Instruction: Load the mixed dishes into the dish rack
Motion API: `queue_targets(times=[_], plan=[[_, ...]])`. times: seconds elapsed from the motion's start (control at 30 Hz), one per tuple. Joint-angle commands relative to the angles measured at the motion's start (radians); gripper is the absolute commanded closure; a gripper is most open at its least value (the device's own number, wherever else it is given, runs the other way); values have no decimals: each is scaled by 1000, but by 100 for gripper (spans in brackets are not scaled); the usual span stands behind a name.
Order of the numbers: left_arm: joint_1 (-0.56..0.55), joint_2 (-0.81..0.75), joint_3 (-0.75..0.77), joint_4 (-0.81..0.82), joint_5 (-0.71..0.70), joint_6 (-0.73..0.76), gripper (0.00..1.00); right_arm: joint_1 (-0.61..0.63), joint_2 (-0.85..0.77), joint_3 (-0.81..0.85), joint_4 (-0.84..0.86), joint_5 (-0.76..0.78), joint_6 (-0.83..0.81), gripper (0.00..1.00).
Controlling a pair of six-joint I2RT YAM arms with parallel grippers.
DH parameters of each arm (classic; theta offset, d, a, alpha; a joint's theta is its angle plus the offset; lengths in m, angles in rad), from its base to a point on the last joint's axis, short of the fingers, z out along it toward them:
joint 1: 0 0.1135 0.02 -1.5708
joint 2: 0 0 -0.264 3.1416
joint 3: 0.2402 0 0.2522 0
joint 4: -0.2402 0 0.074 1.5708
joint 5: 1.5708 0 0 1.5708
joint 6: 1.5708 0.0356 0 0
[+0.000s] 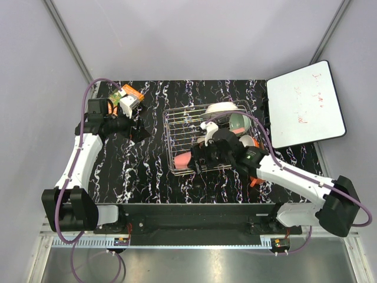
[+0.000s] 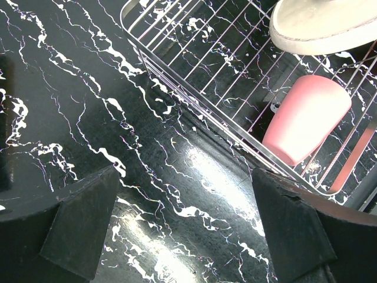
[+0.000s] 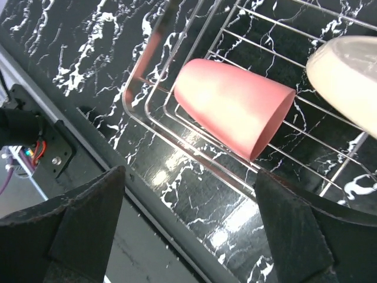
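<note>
Next, the right gripper moves down over the dish rack's near edge, onto the near rim of the opening of the pink tumbler (image 1: 182, 160).
The dish rack (image 1: 184, 122) stands mid-table. A pink tumbler (image 1: 182, 160) lies on its side in the near left corner. A cream bowl (image 1: 222, 108) rests on the far rim, with a pale green bowl (image 1: 238, 122) beside it. An orange piece (image 1: 254, 180) shows under the right arm, mostly hidden. My right gripper (image 1: 198, 163) is open and empty, just above the rack's near edge; its wrist view shows the tumbler (image 3: 235, 106), the rack (image 3: 154, 122) and the bowl (image 3: 347, 65). My left gripper (image 1: 139, 131) is open and empty over the table left of the rack (image 2: 194, 88), with the tumbler (image 2: 306, 118) ahead.
An orange-green snack packet (image 1: 128, 96) lies at the far left, near the left arm. A white board (image 1: 303, 103) lies at the far right corner. The table's near edge and a metal frame (image 3: 53, 153) show below the right gripper.
</note>
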Motion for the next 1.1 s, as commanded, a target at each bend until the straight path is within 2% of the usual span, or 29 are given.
queue_targets(times=[0.0, 0.23, 0.37, 0.73, 1.07], plan=[[5, -16, 4, 27, -3, 7, 1, -4, 28, -33, 254, -27, 65, 8], [5, -19, 8, 13, -10, 18, 1, -6, 116, -70, 377, 11, 84, 10], [5, -15, 19, 4, -14, 26, 1, -4, 128, -91, 371, 42, 89, 11], [6, -5, 14, 3, -10, 24, 1, -6, 39, -171, 346, 120, 70, 11], [5, -7, 10, 3, -17, 29, 1, -9, 126, -173, 366, 114, 79, 11]])
